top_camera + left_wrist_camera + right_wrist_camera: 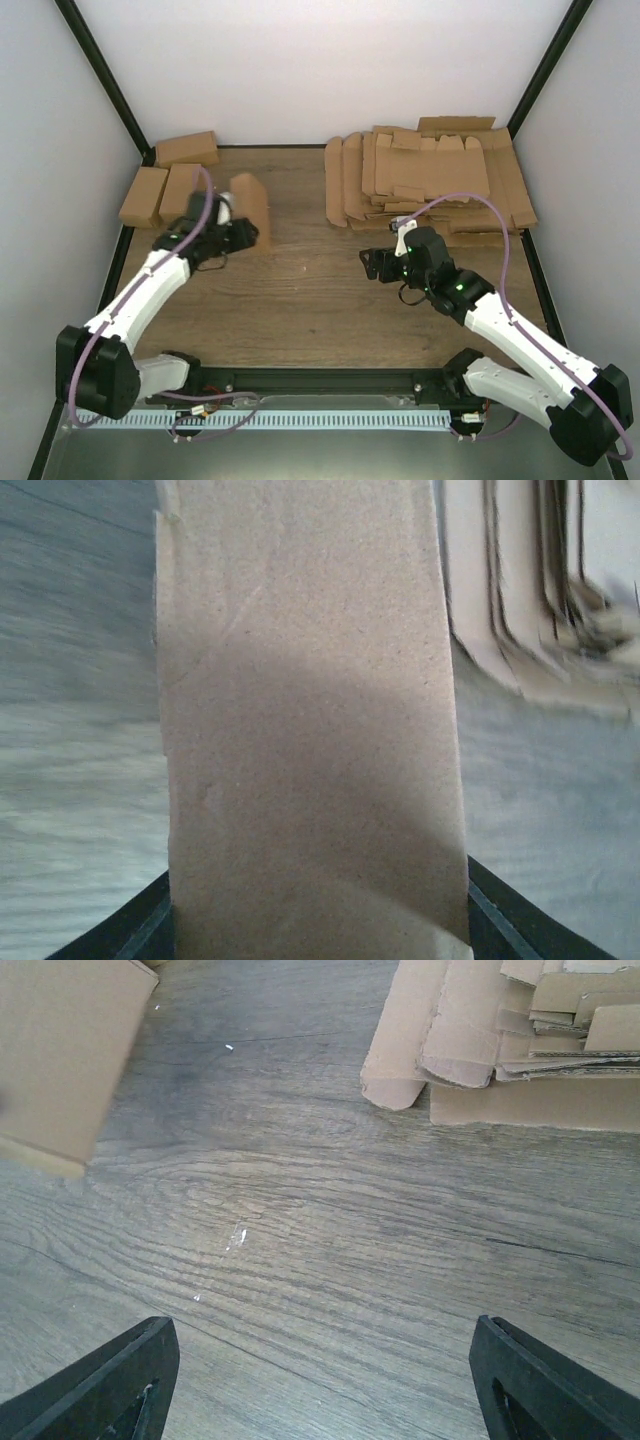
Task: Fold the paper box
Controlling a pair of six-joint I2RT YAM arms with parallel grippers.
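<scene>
My left gripper carries the box outward next, to the left in the top view, and releases it atop the folded cartons, because they already lie gathered there.
My left gripper is shut on a folded brown paper box and holds it upright at the left of the table. In the left wrist view the box fills the middle between my black fingers. The box also shows in the right wrist view at the top left. My right gripper is open and empty over bare wood in the middle of the table, its fingers wide apart.
A big stack of flat cardboard blanks lies at the back right and shows in the right wrist view. Three folded cartons lie at the back left. Black frame posts stand at the corners.
</scene>
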